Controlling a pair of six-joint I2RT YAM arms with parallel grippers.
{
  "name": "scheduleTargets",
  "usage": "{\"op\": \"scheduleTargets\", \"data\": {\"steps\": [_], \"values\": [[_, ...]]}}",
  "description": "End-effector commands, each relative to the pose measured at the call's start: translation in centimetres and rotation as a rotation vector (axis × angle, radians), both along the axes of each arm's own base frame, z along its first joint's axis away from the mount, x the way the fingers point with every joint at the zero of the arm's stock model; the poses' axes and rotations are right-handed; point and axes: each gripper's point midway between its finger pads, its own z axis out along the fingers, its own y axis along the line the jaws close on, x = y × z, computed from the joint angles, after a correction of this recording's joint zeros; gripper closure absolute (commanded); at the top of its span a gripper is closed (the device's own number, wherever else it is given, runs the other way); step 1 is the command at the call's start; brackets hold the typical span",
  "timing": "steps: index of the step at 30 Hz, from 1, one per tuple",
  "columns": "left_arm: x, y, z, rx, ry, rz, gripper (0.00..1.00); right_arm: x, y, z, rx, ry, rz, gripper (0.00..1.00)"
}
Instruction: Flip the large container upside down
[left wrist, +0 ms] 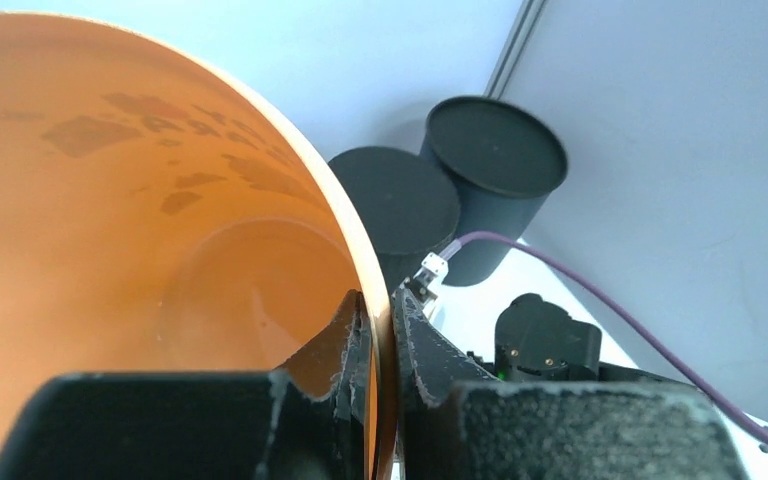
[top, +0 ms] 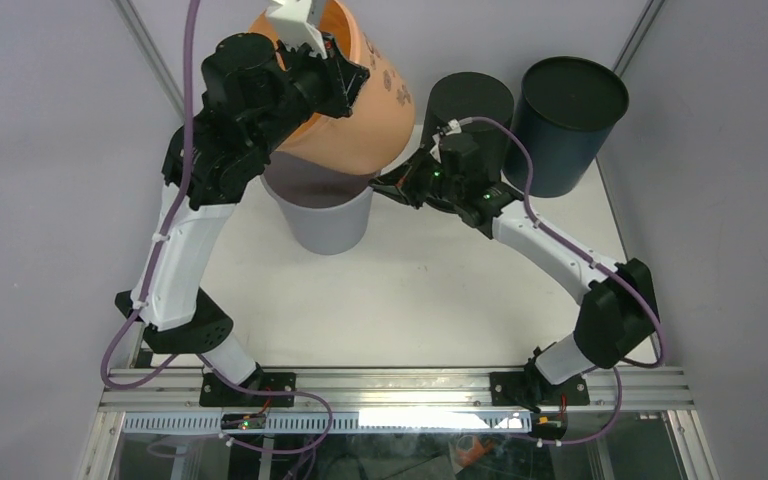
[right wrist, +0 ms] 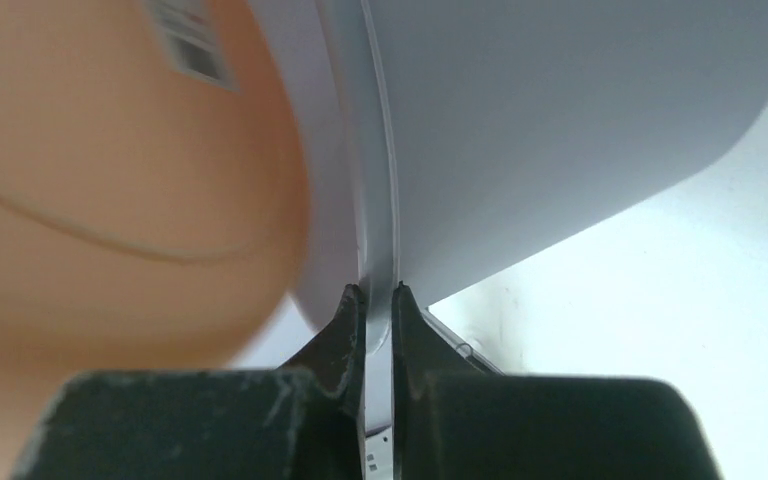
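Next, my right gripper draws the grey container to the right in the top view, then releases it. The orange container's base hangs over the opening of the grey container (top: 325,220).
The large orange container (top: 365,115) hangs tilted in the air, its base just above the mouth of a pale grey container (top: 325,220) that stands upright on the table. My left gripper (top: 345,72) is shut on the orange rim, one finger inside and one outside, as the left wrist view shows (left wrist: 380,315); the orange inside (left wrist: 110,200) fills that view's left half. My right gripper (top: 382,185) is shut on the grey container's rim (right wrist: 378,200) in the right wrist view (right wrist: 378,292). The orange base (right wrist: 90,200) looms at that view's left.
Two dark containers stand upside down at the back right, a black one (top: 470,100) and a larger dark blue one (top: 570,120); both show in the left wrist view (left wrist: 400,200) (left wrist: 495,145). The white table (top: 420,290) has grey walls on both sides.
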Motion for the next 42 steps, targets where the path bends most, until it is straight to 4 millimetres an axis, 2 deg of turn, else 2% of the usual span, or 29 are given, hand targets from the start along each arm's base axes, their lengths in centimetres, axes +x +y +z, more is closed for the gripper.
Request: {"op": "scheduleTargets", "data": {"steps": [1,4,9,14,20,25,33,35,39,42], "values": [[-3.7,3.8,9.7,-0.196,-0.260,0.025,1.00,-1.6,-4.1,-2.1,-0.161,0.013,-0.057,1.00],[-4.2,4.8,10.8,-0.223,-0.294,0.046,1.00,-2.2,-6.3,-1.6,-0.191,0.010,-0.092,1.00],[-4.5,6.1,11.4,-0.233,-0.316,0.092,1.00,-3.2,-10.9,-0.8,-0.221,0.018,-0.176,1.00],[-4.0,6.2,10.6,-0.223,-0.299,0.113,1.00,-4.4,-15.7,-0.7,-0.277,0.040,-0.259,1.00],[-2.0,5.0,7.5,-0.172,-0.231,0.141,1.00,-6.1,-21.2,-0.7,-0.352,0.058,-0.357,1.00],[0.7,4.4,3.8,-0.127,-0.140,0.170,1.00,-7.7,-24.0,-1.3,-0.423,0.087,-0.415,1.00],[6.3,5.4,-2.8,-0.147,0.063,0.058,1.00,-10.3,-29.1,-2.3,-0.625,0.121,-0.529,1.00],[7.3,5.4,-4.3,-0.142,0.106,0.041,1.00,-10.5,-29.6,-1.9,-0.638,0.112,-0.546,0.82],[8.9,5.5,-6.9,-0.138,0.178,0.023,1.00,-10.0,-29.4,-0.1,-0.613,0.048,-0.552,0.58],[9.4,5.4,-7.7,-0.136,0.197,0.017,1.00,-9.3,-28.6,1.0,-0.577,-0.001,-0.526,0.55]]}}
